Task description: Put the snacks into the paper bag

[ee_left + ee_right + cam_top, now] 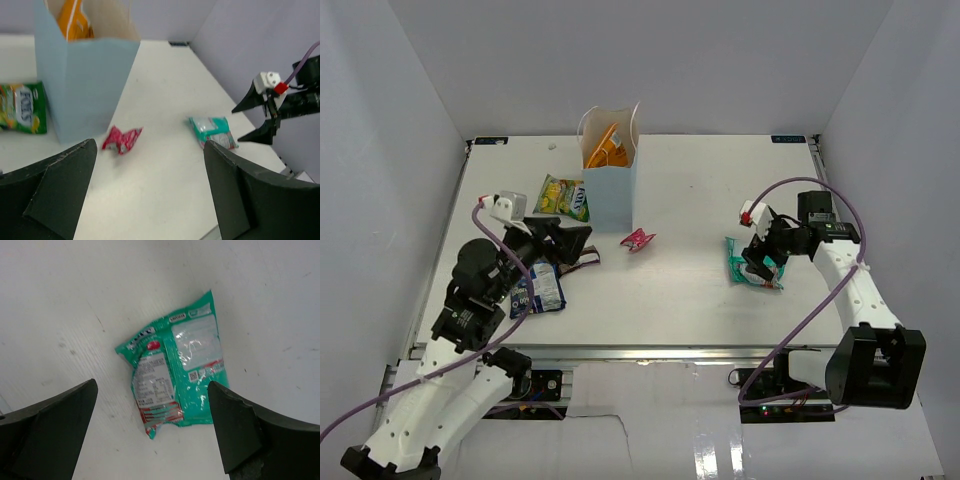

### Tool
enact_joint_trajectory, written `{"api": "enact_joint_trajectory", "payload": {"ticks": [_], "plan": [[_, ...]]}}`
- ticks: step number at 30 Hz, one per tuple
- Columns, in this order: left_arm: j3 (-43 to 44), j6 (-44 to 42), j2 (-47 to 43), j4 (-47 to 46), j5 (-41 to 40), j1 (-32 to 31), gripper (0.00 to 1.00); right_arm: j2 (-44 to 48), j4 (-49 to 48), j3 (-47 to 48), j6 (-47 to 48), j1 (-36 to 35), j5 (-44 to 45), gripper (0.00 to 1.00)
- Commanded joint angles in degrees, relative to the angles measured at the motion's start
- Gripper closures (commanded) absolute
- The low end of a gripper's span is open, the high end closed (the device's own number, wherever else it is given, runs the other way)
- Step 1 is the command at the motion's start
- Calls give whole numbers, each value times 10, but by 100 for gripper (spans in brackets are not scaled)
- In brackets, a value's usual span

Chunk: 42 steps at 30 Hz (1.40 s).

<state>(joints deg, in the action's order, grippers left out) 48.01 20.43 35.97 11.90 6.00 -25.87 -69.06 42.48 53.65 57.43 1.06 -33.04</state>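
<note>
My open right gripper should move down next until its fingers are on both sides of the printed label (158,385) beside the lengthwise crease, since the teal pouch lies flat on the tabletop below.
The light-blue paper bag (613,185) stands upright at the back centre with the orange chip bag (604,148) inside it; both also show in the left wrist view, the bag (85,85) and the chip bag (73,20). The yellow-green pouch (563,197) lies left of the bag. The red-pink wrapper (638,239) lies just right of it. The blue pouch (539,289) and the dark brown bar (582,261) lie by my left gripper (572,242), which is open and empty. My right gripper (761,265) is open, hovering over the teal pouch (175,367).
White walls close in the table on three sides. A metal rail runs along the near table edge (650,352). Purple cables loop from both arms.
</note>
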Motion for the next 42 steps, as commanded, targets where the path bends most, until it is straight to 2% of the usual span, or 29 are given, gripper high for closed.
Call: {"api": "enact_joint_trajectory", "payload": {"ticks": [1, 2, 3, 8, 12, 18, 21, 27, 28, 30, 31, 34, 37, 39, 42], "plan": [[-68, 71, -22, 37, 44, 2, 2, -16, 10, 0, 81, -1, 120, 4], [-104, 123, -38, 31, 64, 3, 2, -43, 8, 1, 85, -1, 128, 4], [-105, 124, -38, 31, 64, 3, 2, -43, 4, 1, 83, -1, 128, 4], [-153, 238, -42, 18, 67, 3, 2, -92, -62, -30, 66, -4, 147, 3], [-186, 287, -36, 12, 43, 3, 2, -111, -107, -48, 52, -10, 173, 2], [-221, 358, 14, -47, 74, 2, 5, -123, -146, -81, 34, -40, 206, 0], [-224, 386, 45, -66, 90, 2, 9, -121, -159, -100, 32, -42, 208, 7], [-240, 428, 87, -137, 132, 2, 15, -108, -165, -122, 30, -42, 194, 31], [-240, 431, 95, -144, 135, 2, 16, -107, -165, -123, 30, -42, 190, 39], [-239, 433, 101, -150, 141, 2, 18, -99, -165, -127, 26, -42, 181, 47], [-239, 435, 104, -153, 143, 2, 19, -96, -164, -128, 24, -42, 177, 55], [-239, 431, 109, -155, 146, 2, 21, -82, -155, -128, 16, -42, 150, 71], [-237, 414, 107, -145, 141, 2, 22, -60, -131, -116, 6, -42, 115, 79], [-223, 379, 108, -134, 125, 2, 22, -38, -113, -106, 3, -42, 90, 81], [-196, 321, 118, -79, 85, 2, 21, -16, -58, -77, 3, -42, 27, 87]]}}
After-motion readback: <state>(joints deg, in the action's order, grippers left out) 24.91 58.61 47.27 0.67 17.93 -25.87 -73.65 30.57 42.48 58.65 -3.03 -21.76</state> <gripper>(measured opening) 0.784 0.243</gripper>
